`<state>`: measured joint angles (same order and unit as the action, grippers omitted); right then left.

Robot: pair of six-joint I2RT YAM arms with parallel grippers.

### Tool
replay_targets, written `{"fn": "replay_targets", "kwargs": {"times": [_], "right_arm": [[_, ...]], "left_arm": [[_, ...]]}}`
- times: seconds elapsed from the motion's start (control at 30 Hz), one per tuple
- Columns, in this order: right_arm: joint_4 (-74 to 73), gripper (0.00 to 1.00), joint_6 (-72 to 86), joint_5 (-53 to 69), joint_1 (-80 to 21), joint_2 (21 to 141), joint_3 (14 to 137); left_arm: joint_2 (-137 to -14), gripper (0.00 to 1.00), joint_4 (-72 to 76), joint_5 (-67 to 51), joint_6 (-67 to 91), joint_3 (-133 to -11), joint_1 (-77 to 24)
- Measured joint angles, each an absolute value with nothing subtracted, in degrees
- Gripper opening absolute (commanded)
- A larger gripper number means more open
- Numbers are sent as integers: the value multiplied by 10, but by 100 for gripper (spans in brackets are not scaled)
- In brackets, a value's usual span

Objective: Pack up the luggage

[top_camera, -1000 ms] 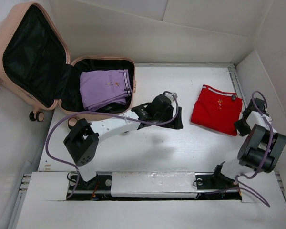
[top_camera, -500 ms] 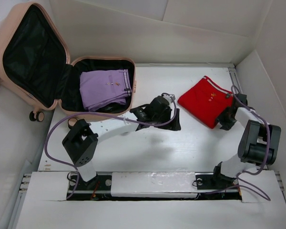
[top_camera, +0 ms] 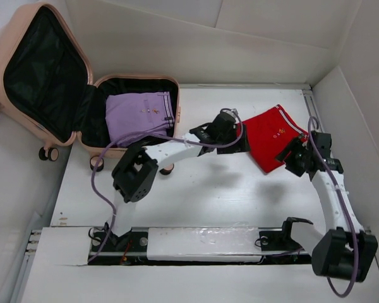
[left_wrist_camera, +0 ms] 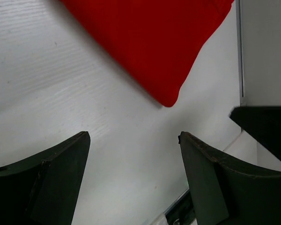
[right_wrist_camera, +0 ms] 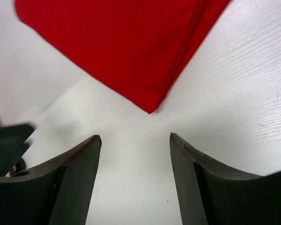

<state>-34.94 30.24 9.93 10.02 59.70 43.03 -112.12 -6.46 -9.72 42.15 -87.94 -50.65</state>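
Observation:
The red garment still lies beyond the left gripper's open fingers, so the gripper should next go down toward the right in the top view, onto the red garment's suitcase-side edge.
The luggage, a peach-pink suitcase, lies open at the far left, its black-lined lid tilted back. A folded purple garment rests in its base. A folded red garment lies flat on the white table to the right. My left gripper is open at the red garment's left edge; in the left wrist view the cloth lies beyond my empty gripper. My right gripper is open by the near corner, with the red cloth just ahead of the gripper, not touching it.
White walls enclose the table at the back and right. A raised white ledge with a metal rail runs along the near edge by the arm bases. Purple cables loop off both arms.
The red garment slid left and turned. My right gripper came in with it, then opened and let it go. My left arm swung right up to the garment.

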Motion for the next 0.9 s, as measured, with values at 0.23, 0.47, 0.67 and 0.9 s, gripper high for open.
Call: {"fn": "replay_targets", "kwargs": {"times": [0.23, 0.47, 0.67, 0.9], "right_arm": [[-398, 67, 293, 122, 96, 516, 477], [-445, 67, 281, 142, 46, 478, 499], [-471, 67, 279, 148, -4, 462, 504], [-479, 67, 281, 161, -48, 448, 526]], "left_arm": [[-1272, 71, -79, -86, 468, -1021, -511], [-1333, 63, -77, -49, 561, -1045, -526], [-1358, 61, -81, -5, 641, -1078, -532], [-1410, 52, -103, 33, 710, -1159, -532]]}}
